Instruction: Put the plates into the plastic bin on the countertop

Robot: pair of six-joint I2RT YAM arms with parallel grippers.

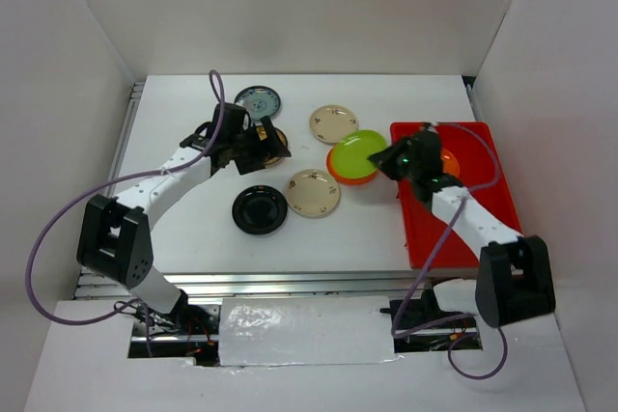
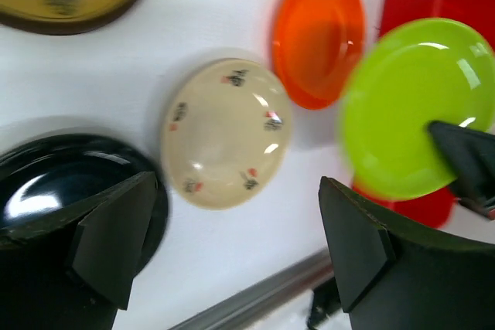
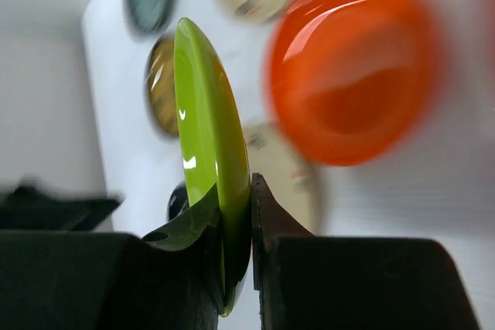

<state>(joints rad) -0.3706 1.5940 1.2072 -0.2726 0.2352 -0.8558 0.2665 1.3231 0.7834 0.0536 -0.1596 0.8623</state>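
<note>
My left gripper will move its fingers back and down onto the black plate's rim opposite the cream plate (image 1: 235, 211) next, since the black plate is lower and farther back.
My right gripper (image 1: 391, 159) is shut on the rim of the lime green plate (image 1: 357, 153) and holds it lifted over an orange plate (image 1: 340, 176), just left of the red plastic bin (image 1: 483, 214). In the right wrist view the fingers (image 3: 267, 214) pinch the lime plate (image 3: 203, 129) edge-on, with the orange plate (image 3: 352, 67) beyond. A second orange plate (image 1: 450, 161) lies in the bin. My left gripper (image 1: 259, 142) is open and empty above the brown-and-gold plate (image 1: 278, 145). The left wrist view shows a cream plate (image 2: 227, 133), the black plate (image 2: 46, 183) and the lime plate (image 2: 414, 106).
On the white countertop (image 1: 193, 142) lie a teal patterned plate (image 1: 258, 100), a cream plate (image 1: 334, 123), another cream plate (image 1: 313, 192) and the black plate (image 1: 259, 209). White walls stand on three sides. A metal rail (image 1: 290, 282) runs along the near edge.
</note>
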